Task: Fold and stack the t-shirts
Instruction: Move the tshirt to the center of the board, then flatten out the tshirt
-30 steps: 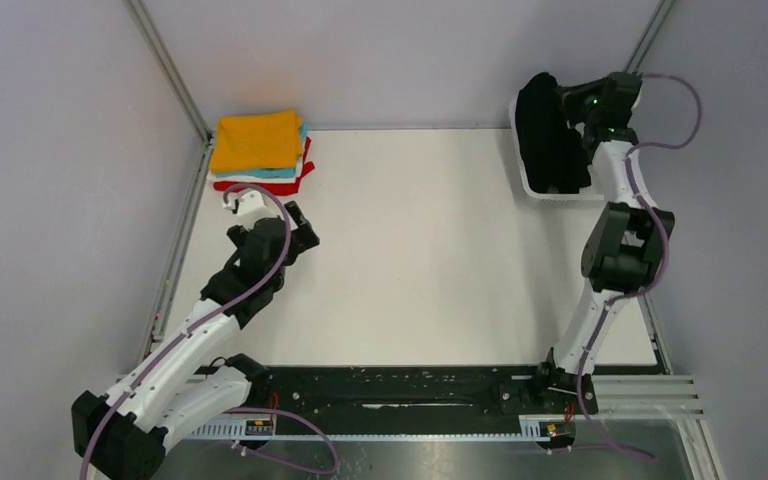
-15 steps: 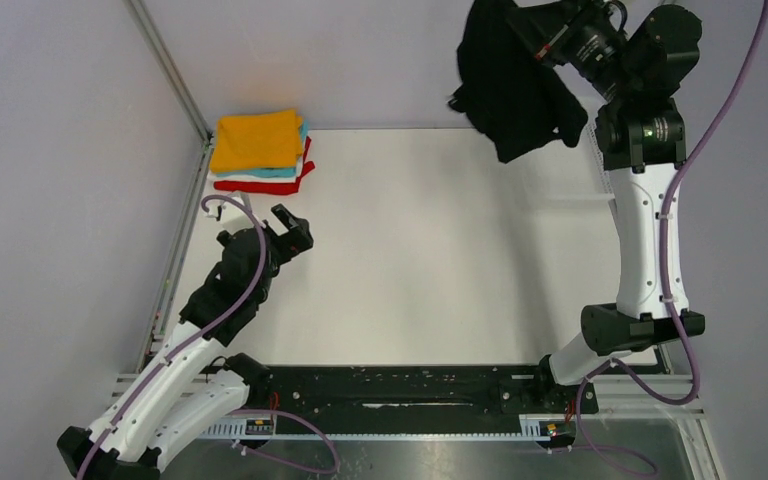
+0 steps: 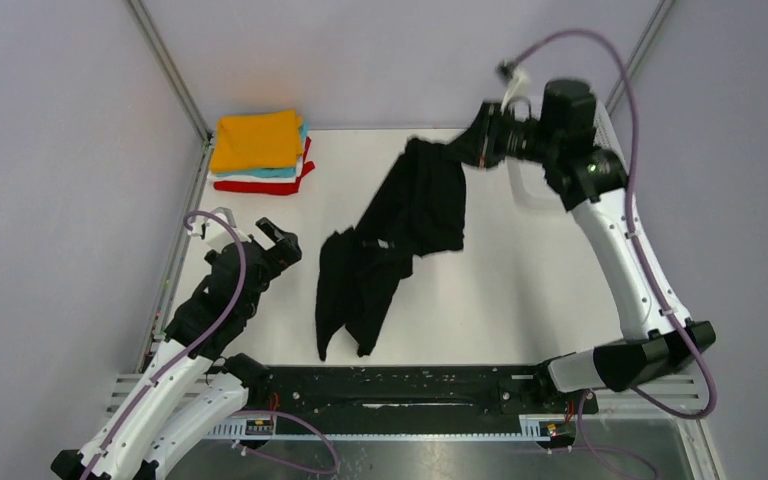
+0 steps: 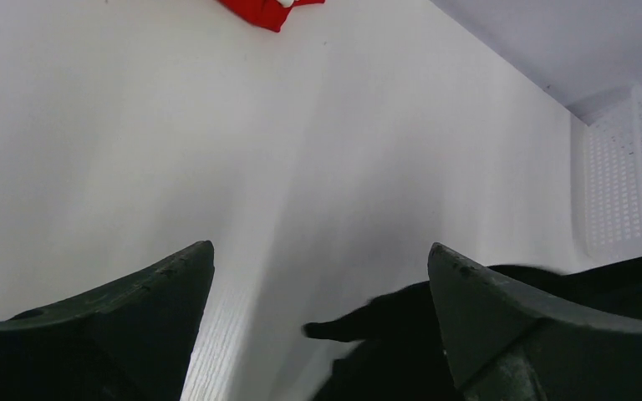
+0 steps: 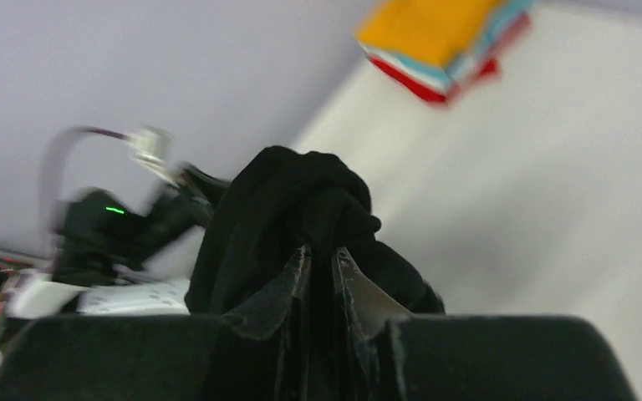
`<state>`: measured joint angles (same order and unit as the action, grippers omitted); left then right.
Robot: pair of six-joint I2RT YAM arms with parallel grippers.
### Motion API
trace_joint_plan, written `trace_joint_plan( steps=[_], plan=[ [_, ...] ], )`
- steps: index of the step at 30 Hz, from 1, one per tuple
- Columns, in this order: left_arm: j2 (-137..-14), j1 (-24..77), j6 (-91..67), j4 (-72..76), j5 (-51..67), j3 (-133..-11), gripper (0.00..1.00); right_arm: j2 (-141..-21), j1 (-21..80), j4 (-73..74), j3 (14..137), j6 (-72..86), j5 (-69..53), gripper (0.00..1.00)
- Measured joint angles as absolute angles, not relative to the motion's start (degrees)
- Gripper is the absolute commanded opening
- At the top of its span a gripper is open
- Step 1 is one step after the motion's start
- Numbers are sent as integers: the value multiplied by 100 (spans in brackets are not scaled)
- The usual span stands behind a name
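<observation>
My left gripper tilts downward and moves back down onto the fold at that end [image 3: 342,318] next, since the black t-shirt's lower end lies draped on the tabletop.
A large black t-shirt [image 3: 400,225] hangs stretched from the back right down toward the table's front middle, its lower end draped on the white table [image 3: 520,280]. My right gripper [image 3: 472,145] is shut on its top edge; in the right wrist view the black t-shirt [image 5: 288,209] bunches over the right gripper [image 5: 322,255]. A folded stack of t-shirts [image 3: 258,150], orange on top over teal, white and red, lies at the back left. My left gripper [image 3: 278,238] stands open at the left, above the table; the black t-shirt [image 4: 401,322] shows beyond the left gripper [image 4: 322,259].
A white mesh basket [image 3: 530,185] sits at the back right, partly behind my right arm, and the basket [image 4: 627,180] also appears far right in the left wrist view. Grey walls close in the left, back and right. A black rail [image 3: 400,385] runs along the near edge.
My right arm has swung the black t-shirt out of the basket, up and then left over the table, where it now trails down. The left arm has drawn back slightly toward the front.
</observation>
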<state>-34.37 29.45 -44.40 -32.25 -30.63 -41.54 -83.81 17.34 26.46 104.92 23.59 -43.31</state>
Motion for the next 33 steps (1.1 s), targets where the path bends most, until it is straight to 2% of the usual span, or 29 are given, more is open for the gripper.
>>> trace_joint_plan(
  steps=[2, 3, 4, 5, 7, 9, 14, 18, 25, 31, 33],
  plan=[
    [-3450, 2945, -4501, -3339, -3063, -4156, 99, -7878, 1710, 2672, 9122, 1942, -3885, 17],
    [-3472, 2945, -4523, -3391, -3063, -4156, 99, -7662, 1678, 2705, 8501, 1772, -3632, 29],
    [-3514, 2945, -4552, -3430, -3061, -4156, 99, -7439, 1619, 2755, 7797, 1597, -3280, 56],
    [-3577, 2945, -4571, -3463, -3055, -4156, 99, -7299, 1529, 2759, 7236, 1487, -2932, 71],
    [-3734, 2945, -4595, -3496, -2987, -4156, 99, -7216, 1343, 2803, 6493, 1398, -2252, 88],
    [-3970, 2945, -4593, -3509, -2794, -4152, 99, -7297, 1177, 2950, 5979, 1308, -1374, 99],
    [-4528, 2945, -4619, -3409, -1872, -3697, 95, -7312, 1105, 3308, 5721, 1420, 296, 100],
    [-4630, 2982, -4720, -3304, -886, -2908, 92, -6573, 1107, 3275, 5216, 1758, 958, 99],
    [-4517, 3649, -4963, -2998, 187, -2167, 85, -5030, 1166, 3273, 3813, 2519, 847, 100],
    [-4816, 4259, -5092, -2681, 366, -2097, 82, -4866, 1846, 3197, 3258, 2799, 567, 92],
    [-5050, 4473, -5133, -2488, 373, -2097, 78, -4965, 2045, 3041, 3157, 2871, 499, 90]
  ],
)
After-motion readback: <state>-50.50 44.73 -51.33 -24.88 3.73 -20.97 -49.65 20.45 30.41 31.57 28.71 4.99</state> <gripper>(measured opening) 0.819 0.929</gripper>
